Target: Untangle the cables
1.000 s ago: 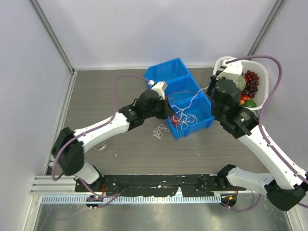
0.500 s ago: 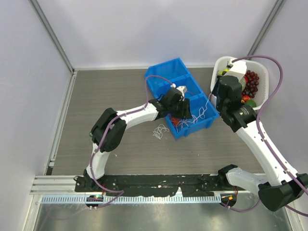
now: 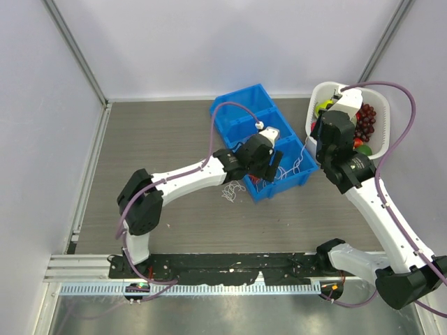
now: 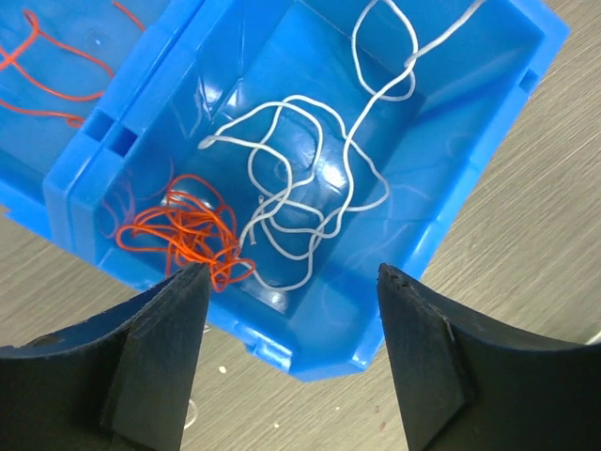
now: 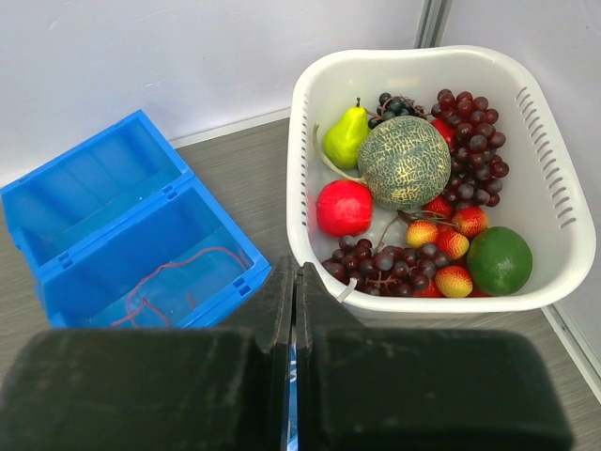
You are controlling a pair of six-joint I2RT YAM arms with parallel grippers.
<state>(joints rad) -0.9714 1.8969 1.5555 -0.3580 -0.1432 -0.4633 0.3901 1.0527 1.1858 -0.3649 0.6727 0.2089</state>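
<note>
Next, my left gripper will lower and shift away from the white loops onto the orange-red tangle (image 3: 255, 180) (image 4: 198, 235), since that tangle sits bunched at the end of the bin's near section.
A white cable (image 4: 310, 178) lies looped in the near compartment of the blue bin (image 4: 488, 150), beside an orange-red tangle (image 4: 188, 230). My left gripper (image 4: 293, 277) hovers open above that compartment (image 3: 269, 167), holding nothing. One strand of the white cable (image 3: 302, 148) rises out of the bin toward my right gripper (image 3: 311, 139), which is shut and seems to pinch that strand. Another orange-red cable (image 4: 47, 66) lies in the middle compartment, where it looks pinkish (image 5: 178, 272) in the right wrist view. A further white cable (image 3: 230, 190) sits curled on the table by the bin.
A white basket (image 3: 349, 87) of fruit stands right of the bin, close to my right gripper (image 5: 293, 282); its rim (image 5: 404, 56) shows in the right wrist view. The bin's far compartment (image 3: 241, 105) holds nothing. Walls enclose the table at the back and sides.
My left gripper has moved from the bin's left edge to over its near compartment and has opened. The right arm has shifted a little toward the basket, still shut.
</note>
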